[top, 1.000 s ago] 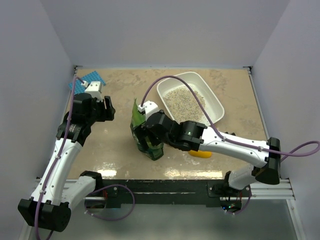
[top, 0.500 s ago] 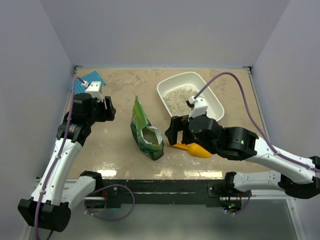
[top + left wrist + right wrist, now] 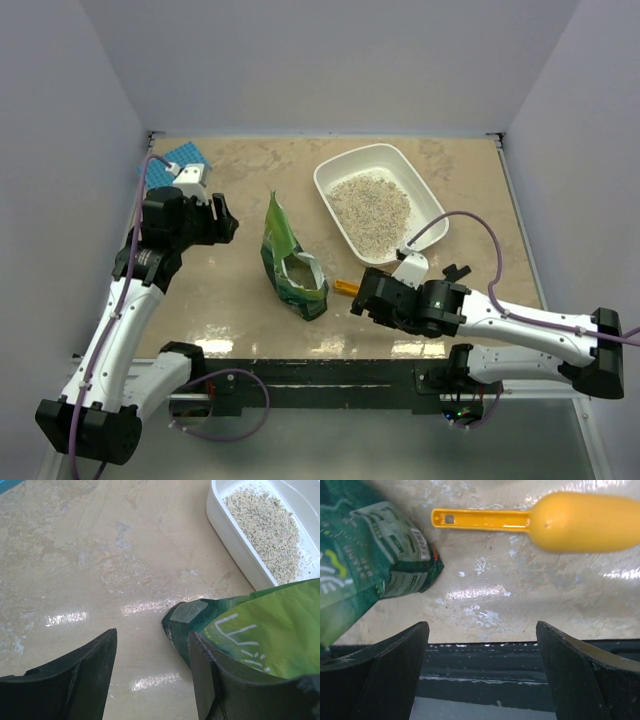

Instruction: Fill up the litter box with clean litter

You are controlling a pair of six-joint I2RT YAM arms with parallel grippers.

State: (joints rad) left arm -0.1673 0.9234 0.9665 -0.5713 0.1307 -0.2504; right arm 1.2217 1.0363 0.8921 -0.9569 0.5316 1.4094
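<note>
The right gripper turns and moves down onto the scoop's narrow handle next, since the handle lies lengthwise from finger to finger.
The white litter box stands at the back right with clean litter heaped in it; its rim and litter also show in the left wrist view. The green bag stands open mid-table. My left gripper is open and empty, left of the bag, its right finger close beside it. My right gripper is open and empty near the front edge, over the orange-yellow scoop, which lies flat. Only the scoop's handle shows from above.
A blue gridded mat lies at the back left corner. The black front rail runs just below the right gripper. The bag's lower corner sits left of the scoop handle. White walls enclose the table.
My right arm has pulled away from the bag, swung right and dropped back to the front edge, open above the scoop. My left gripper has shifted slightly toward the bag.
</note>
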